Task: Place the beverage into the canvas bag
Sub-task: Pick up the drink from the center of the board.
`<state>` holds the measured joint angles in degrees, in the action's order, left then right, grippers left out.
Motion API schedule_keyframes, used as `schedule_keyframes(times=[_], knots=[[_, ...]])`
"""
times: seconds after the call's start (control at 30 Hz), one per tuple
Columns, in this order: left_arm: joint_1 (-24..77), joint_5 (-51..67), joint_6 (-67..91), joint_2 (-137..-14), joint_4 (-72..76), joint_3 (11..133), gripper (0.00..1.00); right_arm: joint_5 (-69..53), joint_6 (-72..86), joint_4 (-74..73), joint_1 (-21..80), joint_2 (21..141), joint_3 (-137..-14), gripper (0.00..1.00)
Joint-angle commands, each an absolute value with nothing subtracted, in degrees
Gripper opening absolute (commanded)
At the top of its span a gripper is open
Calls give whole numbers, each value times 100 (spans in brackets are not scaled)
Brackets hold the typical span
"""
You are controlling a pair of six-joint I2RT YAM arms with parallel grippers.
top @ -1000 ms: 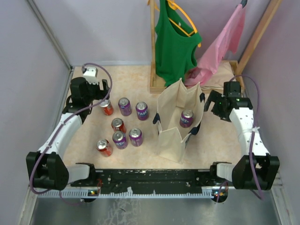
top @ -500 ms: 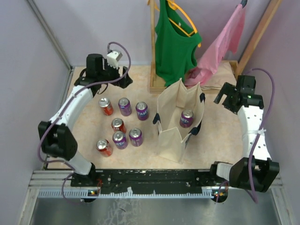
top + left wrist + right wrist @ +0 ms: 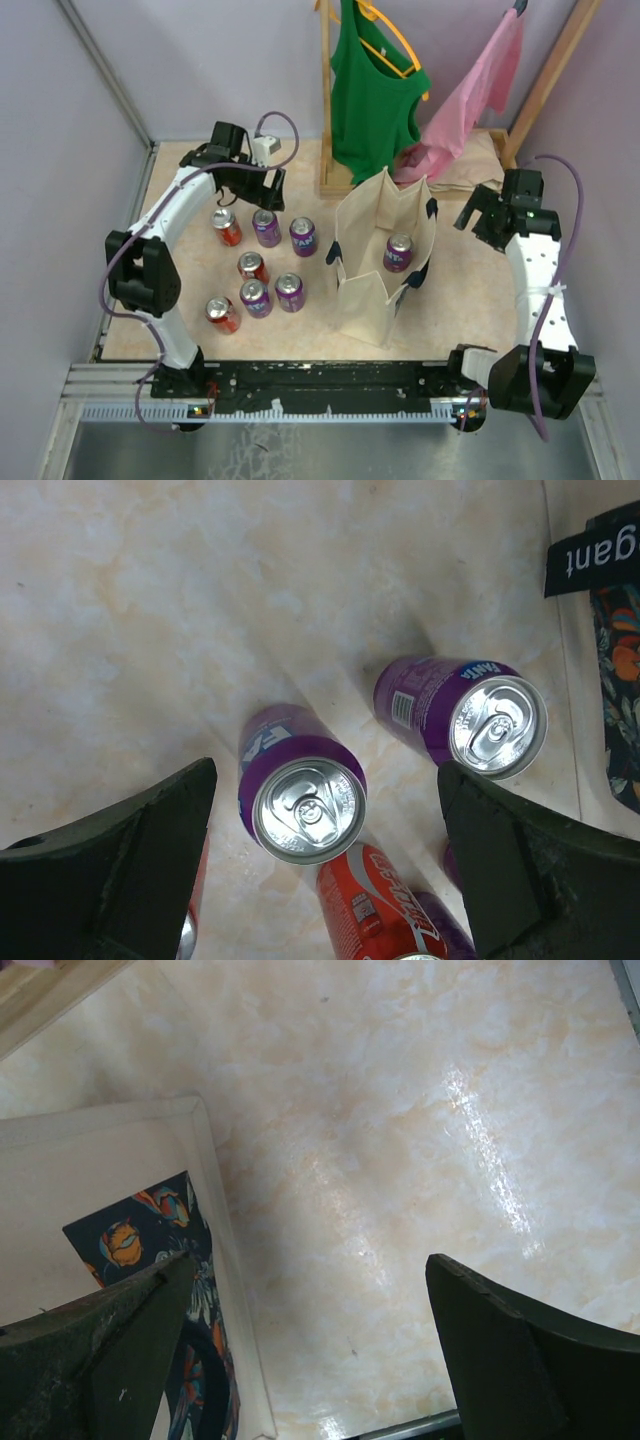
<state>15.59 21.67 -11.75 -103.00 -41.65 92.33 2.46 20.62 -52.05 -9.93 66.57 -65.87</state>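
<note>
The can is already below and between my open fingers and is still free. I will move my left gripper down next, around the upper body of the purple can [image 3: 266, 226] [image 3: 300, 758].
Several beverage cans stand on the table left of the bag: red ones [image 3: 227, 227] and purple ones [image 3: 266, 227]. The cream canvas bag [image 3: 372, 285] stands open at the centre with one purple can [image 3: 398, 252] inside. My left gripper [image 3: 262, 190] hangs open above the far row of cans. In the left wrist view a purple can [image 3: 302, 800] lies below and between its fingers [image 3: 130, 870], untouched; a second purple can [image 3: 480, 715] and a red can [image 3: 375, 905] stand nearby. My right gripper [image 3: 472, 218] is open, just right of the bag, holding nothing; its view shows the bag's wall [image 3: 90, 1165] and bare table.
A wooden rack [image 3: 326, 110] behind the bag carries a green tank top [image 3: 372, 100] and a pink garment [image 3: 470, 100]. The bag's dark patterned handle [image 3: 160, 1230] shows beside my right gripper's left finger. Purple walls close in the table on three sides.
My left arm has swung from the table's far left corner rightward, so its gripper now hangs over the cans. My right gripper has drawn slightly away from the bag. The cans and the bag have not moved.
</note>
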Motion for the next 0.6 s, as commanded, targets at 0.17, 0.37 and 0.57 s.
schedule_keyframes(times=[0.17,0.37,0.57], knots=[[1827,1296,-1641,-10591,-4729,9119,96,159,2035,-5111,-1026,6497,-6479,99],[1892,1010,-1744,-10820,-4781,9166,92,151,2052,-5122,-1028,6456,-6425,99],[1967,835,-1815,-10845,-4874,9023,91,220,2013,-5133,-1031,6405,-6362,99]])
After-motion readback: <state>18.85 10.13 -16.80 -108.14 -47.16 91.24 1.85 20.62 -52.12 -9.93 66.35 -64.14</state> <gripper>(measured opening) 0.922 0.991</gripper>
